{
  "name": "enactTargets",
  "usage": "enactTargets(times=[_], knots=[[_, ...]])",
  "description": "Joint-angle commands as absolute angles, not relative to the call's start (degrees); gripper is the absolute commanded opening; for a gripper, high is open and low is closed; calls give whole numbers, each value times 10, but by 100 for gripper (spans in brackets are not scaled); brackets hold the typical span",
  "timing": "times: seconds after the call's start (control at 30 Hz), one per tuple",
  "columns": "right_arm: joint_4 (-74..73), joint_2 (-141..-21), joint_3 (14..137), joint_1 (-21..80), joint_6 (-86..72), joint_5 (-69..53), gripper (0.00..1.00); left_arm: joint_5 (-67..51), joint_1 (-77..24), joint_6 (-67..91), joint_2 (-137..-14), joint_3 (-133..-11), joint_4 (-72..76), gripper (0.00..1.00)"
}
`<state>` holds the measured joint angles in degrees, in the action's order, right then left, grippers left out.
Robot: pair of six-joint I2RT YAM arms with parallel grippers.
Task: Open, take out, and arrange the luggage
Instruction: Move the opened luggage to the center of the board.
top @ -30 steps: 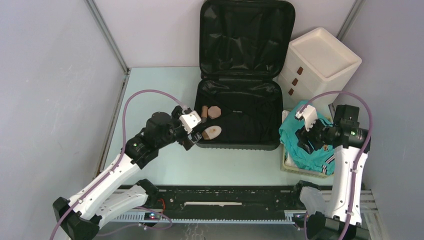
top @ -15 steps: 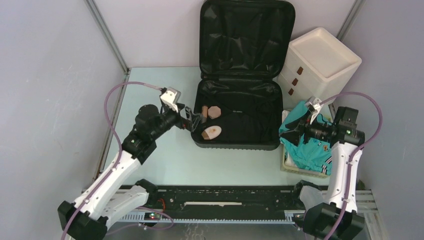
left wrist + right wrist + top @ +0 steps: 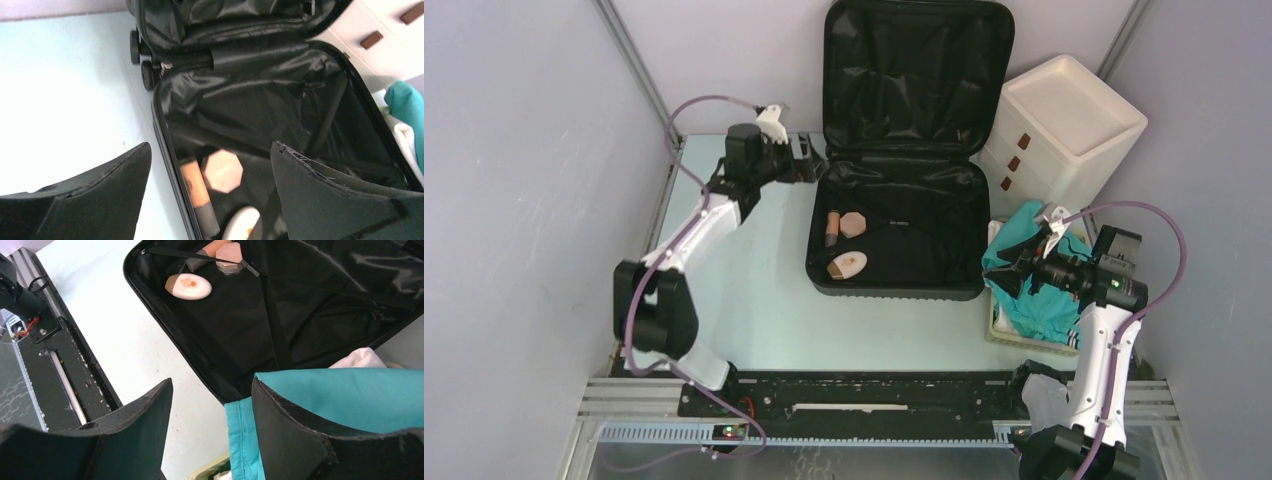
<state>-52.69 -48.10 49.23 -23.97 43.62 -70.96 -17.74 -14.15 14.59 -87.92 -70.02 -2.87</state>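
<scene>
My left gripper comes down next onto the luggage's rim near its back corner (image 3: 820,181) (image 3: 157,107) and closes, as its side rim shows below and between spread fingers.
The black luggage (image 3: 924,235) lies open on the table, its lid (image 3: 919,70) standing against the back wall. In its left half lie an orange tube (image 3: 832,227), an octagonal pink compact (image 3: 853,223) and a cream oval case (image 3: 848,265). My left gripper (image 3: 812,163) hovers open at the luggage's back-left corner; its wrist view looks down on the tube (image 3: 197,190) and compact (image 3: 223,171) between the spread jaws (image 3: 210,146). My right gripper (image 3: 1012,272) is open over a teal garment (image 3: 1039,300), holding nothing (image 3: 212,380).
A white three-drawer box (image 3: 1064,125) stands at the back right. The teal garment (image 3: 350,395) lies in a pale yellow basket (image 3: 1024,338) right of the luggage (image 3: 300,315). Grey walls close in on both sides. The black rail (image 3: 874,400) runs along the near edge.
My left arm has swung from the luggage's front-left corner out to its back-left corner. The right gripper has turned and shifted slightly over the teal garment.
</scene>
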Motion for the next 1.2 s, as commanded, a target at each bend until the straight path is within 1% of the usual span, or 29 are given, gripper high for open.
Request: enactTargets(times=[0.0,0.17,0.33,0.5,0.57,0.63,0.7,0.73,0.8,0.83,0.93,1.17], knots=[[-510,-474,499,-239,431,-699,67,-235,-120,142,-966,-817,-21,92],[-511,-484,499,-250,430,-694,68,-233,-118,136,-1057,-899,-87,86],[-512,-504,499,-265,433,-693,68,-208,-118,140,-1125,-942,-115,84],[-508,-511,489,-299,432,-713,68,-172,-119,134,-1179,-991,-136,73],[-518,-515,489,-308,441,-721,68,-172,-119,135,-1196,-1005,-138,70],[-516,-520,487,-315,443,-725,68,-176,-120,138,-1211,-1020,-146,64],[-513,-525,485,-316,440,-723,68,-178,-121,140,-1218,-1023,-149,61],[-512,-527,485,-316,439,-723,68,-176,-123,138,-1221,-1024,-149,57],[-514,-527,485,-320,440,-722,68,-177,-124,140,-1227,-1030,-148,44],[-514,-527,485,-323,441,-724,68,-179,-125,143,-1231,-1033,-149,39],[-515,-528,483,-327,441,-725,68,-184,-125,145,-1235,-1035,-151,31],[-517,-525,484,-329,445,-729,68,-177,-125,132,-1235,-1028,-158,29]])
